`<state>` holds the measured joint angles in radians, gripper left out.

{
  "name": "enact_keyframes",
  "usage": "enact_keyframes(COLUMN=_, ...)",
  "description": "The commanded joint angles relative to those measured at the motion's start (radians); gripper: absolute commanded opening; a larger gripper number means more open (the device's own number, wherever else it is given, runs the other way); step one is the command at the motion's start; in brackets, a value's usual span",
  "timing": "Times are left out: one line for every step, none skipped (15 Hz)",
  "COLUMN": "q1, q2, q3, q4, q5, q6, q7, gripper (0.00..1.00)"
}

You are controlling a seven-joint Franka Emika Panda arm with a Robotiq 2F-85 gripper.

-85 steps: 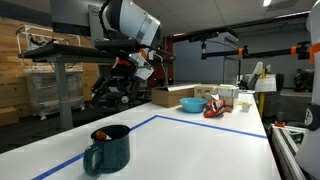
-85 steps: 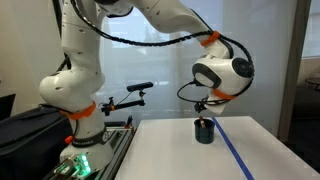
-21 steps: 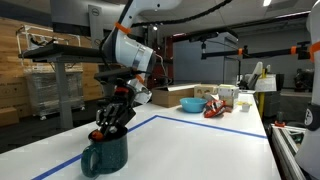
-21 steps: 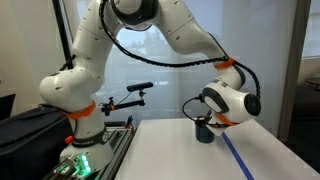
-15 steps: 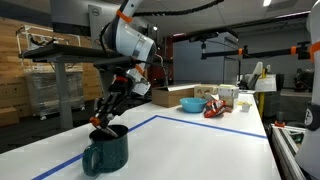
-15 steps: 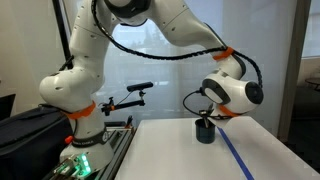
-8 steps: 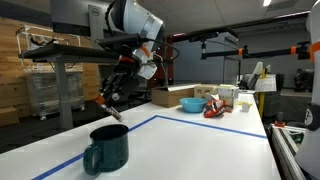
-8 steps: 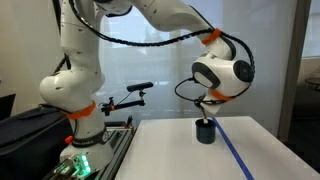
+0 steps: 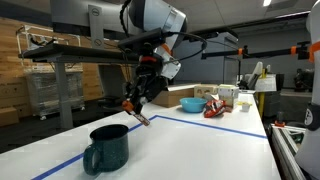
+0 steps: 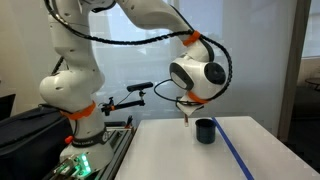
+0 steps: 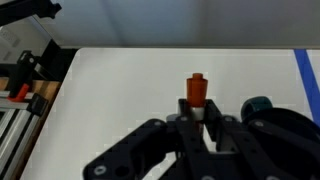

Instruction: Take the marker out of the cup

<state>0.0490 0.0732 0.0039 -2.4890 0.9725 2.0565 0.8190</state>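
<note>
My gripper holds the marker and should come down beside the cup (image 9: 108, 147) before it releases the marker on the tabletop away from the blue tape.
The cup (image 9: 108, 147) is a dark teal mug with a looped handle, standing on the white table in both exterior views (image 10: 205, 130). My gripper (image 9: 132, 104) hangs in the air above and beside it, shut on the marker (image 9: 141, 116), a thin reddish-orange stick that slants down from the jaws clear of the cup. In the wrist view the marker (image 11: 197, 89) sticks out past the gripper (image 11: 198, 114), and the cup (image 11: 262, 106) shows at the right, partly behind the fingers. The marker (image 10: 187, 118) hangs just beside the cup.
A blue tape line (image 9: 213, 128) runs across the white table. At the far end stand a light-blue bowl (image 9: 192, 103), a red object (image 9: 215, 109) and cardboard boxes (image 9: 170, 96). The robot's base and a rail (image 10: 95, 150) sit off the table's side.
The gripper has lifted the marker out of the cup and carried it up and sideways, away from the mug. The cup has stayed in place.
</note>
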Motion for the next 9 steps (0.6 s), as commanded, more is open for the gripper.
enact_keyframes(q1=-0.003, q2=-0.026, q3=0.003, q4=-0.086, q5=0.009, q6=0.069, q7=-0.01, gripper=0.05)
enact_keyframes(q1=-0.004, q2=-0.011, q3=0.002, q4=-0.095, q5=0.012, q6=0.09, q7=-0.022, gripper=0.05)
enact_keyframes(q1=-0.005, q2=0.002, q3=0.002, q4=-0.101, q5=0.014, q6=0.111, q7=-0.035, gripper=0.05)
enact_keyframes(q1=-0.004, q2=0.017, q3=0.003, q4=-0.106, q5=0.015, q6=0.13, q7=-0.048, gripper=0.05)
enact_keyframes(q1=-0.003, q2=0.04, q3=0.003, q4=-0.103, q5=0.02, q6=0.151, q7=-0.065, gripper=0.05)
enact_keyframes(q1=0.001, q2=0.057, q3=0.006, q4=-0.103, q5=0.017, q6=0.18, q7=-0.077, gripper=0.05)
enact_keyframes(q1=0.003, q2=0.084, q3=0.008, q4=-0.094, q5=0.021, q6=0.194, q7=-0.1, gripper=0.05)
enact_keyframes(q1=0.005, q2=0.109, q3=0.01, q4=-0.083, q5=0.019, q6=0.212, q7=-0.115, gripper=0.05)
enact_keyframes(q1=0.012, q2=0.138, q3=0.013, q4=-0.072, q5=0.014, q6=0.239, q7=-0.124, gripper=0.05)
